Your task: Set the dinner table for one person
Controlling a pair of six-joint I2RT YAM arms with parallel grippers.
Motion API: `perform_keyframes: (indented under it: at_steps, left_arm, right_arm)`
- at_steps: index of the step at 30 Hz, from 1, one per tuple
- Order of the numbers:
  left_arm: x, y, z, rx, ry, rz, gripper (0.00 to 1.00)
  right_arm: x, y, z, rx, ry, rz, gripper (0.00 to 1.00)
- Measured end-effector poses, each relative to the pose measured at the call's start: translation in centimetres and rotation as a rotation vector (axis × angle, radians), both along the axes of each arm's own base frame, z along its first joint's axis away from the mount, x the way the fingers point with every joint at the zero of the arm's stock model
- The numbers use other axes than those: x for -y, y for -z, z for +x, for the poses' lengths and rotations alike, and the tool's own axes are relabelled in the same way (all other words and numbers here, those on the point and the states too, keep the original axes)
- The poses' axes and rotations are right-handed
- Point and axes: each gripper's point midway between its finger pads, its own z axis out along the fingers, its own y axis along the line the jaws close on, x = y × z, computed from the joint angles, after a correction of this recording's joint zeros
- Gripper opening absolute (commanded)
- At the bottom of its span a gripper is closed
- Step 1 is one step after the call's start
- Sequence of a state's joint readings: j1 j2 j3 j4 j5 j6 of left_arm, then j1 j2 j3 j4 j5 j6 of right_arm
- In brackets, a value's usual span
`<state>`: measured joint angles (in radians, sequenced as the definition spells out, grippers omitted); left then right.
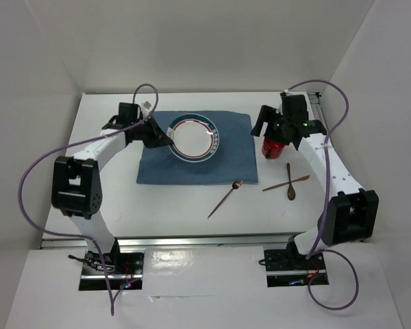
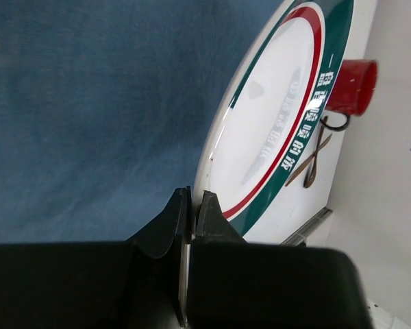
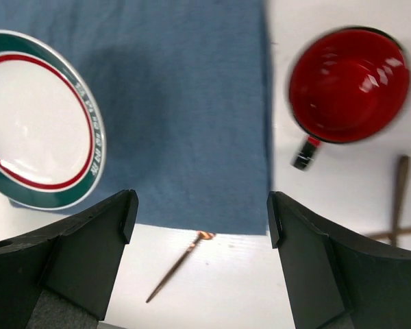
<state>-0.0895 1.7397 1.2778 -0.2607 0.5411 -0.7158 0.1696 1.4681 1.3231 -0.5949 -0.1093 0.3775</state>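
Observation:
The plate (image 1: 216,140) is hanging above the mat. My left gripper should move down and to the right in the top view, then let go of the plate on the middle of the mat.
The dinner table (image 1: 171,205) is a white tabletop with a blue cloth mat (image 1: 226,161) at its middle. Over the mat is a white plate (image 1: 216,140) with a green and red rim. My left gripper (image 1: 166,137) is shut on the plate's left edge; in the left wrist view both fingers (image 2: 180,212) pinch the plate's (image 2: 274,130) rim. The plate is lifted off the mat. My right gripper (image 1: 279,131) hangs open over the mat's right edge, beside a red mug (image 1: 274,146). In the right wrist view the right gripper (image 3: 202,212) holds nothing.
A thin brown utensil (image 1: 226,197) lies on the table just below the mat. Two crossed wooden utensils (image 1: 288,181) lie to its right, near the mug (image 3: 346,86). White walls close the back and sides, and an aluminium rail runs along the near edge.

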Motion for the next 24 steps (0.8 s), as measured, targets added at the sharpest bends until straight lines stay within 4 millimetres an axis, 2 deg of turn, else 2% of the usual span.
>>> perform_keyframes:
  at_steps: [5, 9, 14, 16, 17, 18, 19, 20, 23, 24]
  left_arm:
    - [2.8, 3.6, 2.3, -0.071, 0.035, 0.009, 0.00]
    - [3.5, 5.6, 4.0, -0.091, 0.036, 0.021, 0.00]
    - [3.7, 7.2, 4.7, -0.114, 0.030, 0.050, 0.00]
    - [3.8, 7.6, 4.8, -0.122, 0.026, 0.062, 0.09]
    - [3.8, 7.9, 4.7, -0.130, 0.025, 0.069, 0.24]
    - [3.7, 8.0, 4.6, -0.138, 0.024, 0.074, 0.24]
    - [3.8, 8.2, 4.5, -0.148, 0.022, 0.081, 0.31]
    - [3.8, 8.2, 4.5, -0.150, 0.022, 0.087, 0.44]
    - [3.8, 7.8, 4.8, -0.142, 0.022, 0.117, 0.59]
    - [3.8, 7.6, 4.9, -0.140, 0.023, 0.127, 0.77]
  right_arm:
    - [3.5, 0.7, -0.9, -0.034, 0.091, -0.016, 0.89]
    - [5.4, 1.8, -1.5, -0.079, 0.138, -0.024, 0.89]
    - [7.4, 2.1, -1.6, -0.095, 0.193, -0.029, 0.89]
    - [7.8, 2.2, -1.5, -0.097, 0.207, -0.026, 0.89]
    - [7.9, 2.3, -1.5, -0.099, 0.212, -0.025, 0.89]
    - [8.0, 2.4, -1.5, -0.101, 0.213, -0.025, 0.89]
    - [8.0, 2.6, -1.4, -0.107, 0.216, -0.024, 0.89]
    - [8.0, 2.9, -1.3, -0.114, 0.217, -0.023, 0.89]
    - [8.1, 4.1, -1.0, -0.150, 0.227, -0.019, 0.89]
    - [8.1, 4.6, -0.9, -0.162, 0.230, -0.017, 0.89]
